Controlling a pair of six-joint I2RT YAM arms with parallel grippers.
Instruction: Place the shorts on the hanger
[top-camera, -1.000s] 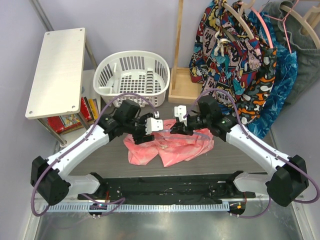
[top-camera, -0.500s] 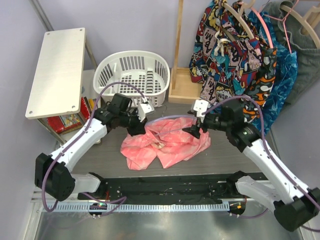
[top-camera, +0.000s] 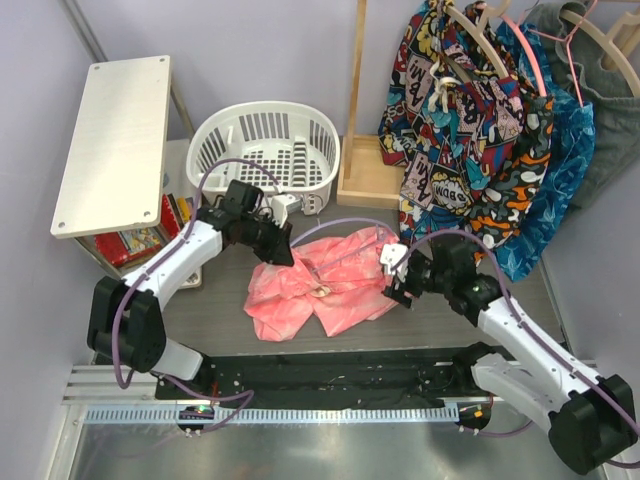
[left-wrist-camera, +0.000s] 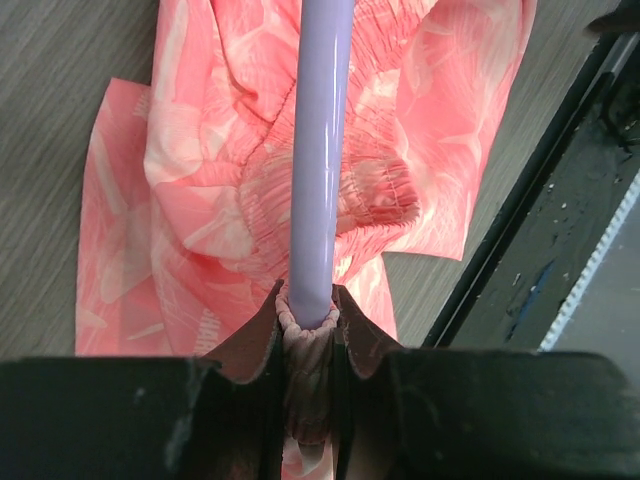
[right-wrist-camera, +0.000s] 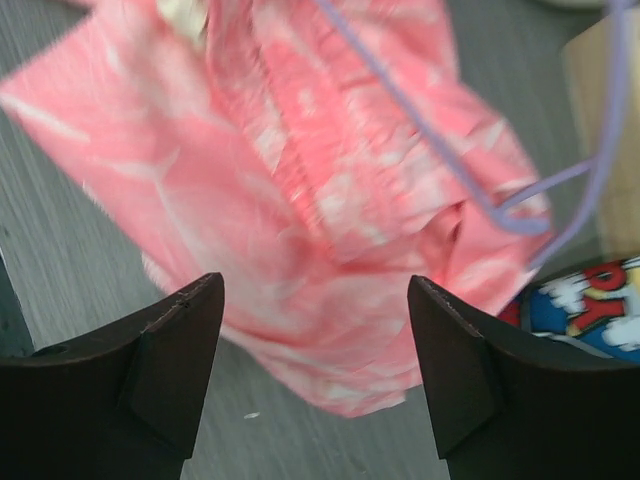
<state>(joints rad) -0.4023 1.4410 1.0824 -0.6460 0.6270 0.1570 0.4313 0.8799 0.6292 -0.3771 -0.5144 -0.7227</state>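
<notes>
The waistband's loose end (top-camera: 374, 277) (right-wrist-camera: 345, 235) lies below the open fingers on the left in the top view, so my right gripper lowers onto it that way next.
The coral-pink shorts (top-camera: 330, 285) lie crumpled on the grey table, and they fill the left wrist view (left-wrist-camera: 230, 200) and the right wrist view (right-wrist-camera: 300, 200). The lavender hanger (top-camera: 350, 220) lies along their far edge. Its bar (left-wrist-camera: 322, 150) runs straight out of my left gripper (left-wrist-camera: 308, 310), which is shut on the bar together with a fold of the shorts' waistband. From above, the left gripper (top-camera: 280, 252) sits at the shorts' far left corner. My right gripper (top-camera: 395, 280) hovers open beside the shorts' right edge, its jaws wide (right-wrist-camera: 315, 300) with nothing between them. The thin hanger wire (right-wrist-camera: 420, 130) crosses the fabric.
A white laundry basket (top-camera: 265, 150) stands behind the left arm, with a wooden stand base (top-camera: 365, 185) beside it. Comic-print garments (top-camera: 450, 120) and a blue garment (top-camera: 565, 150) hang at the back right. A white shelf (top-camera: 115, 145) is on the left. A black rail (top-camera: 340, 370) runs along the near edge.
My left gripper closed on the hanger bar and waistband and pulled back to the left. My right gripper opened, let go and drew back toward the near right.
</notes>
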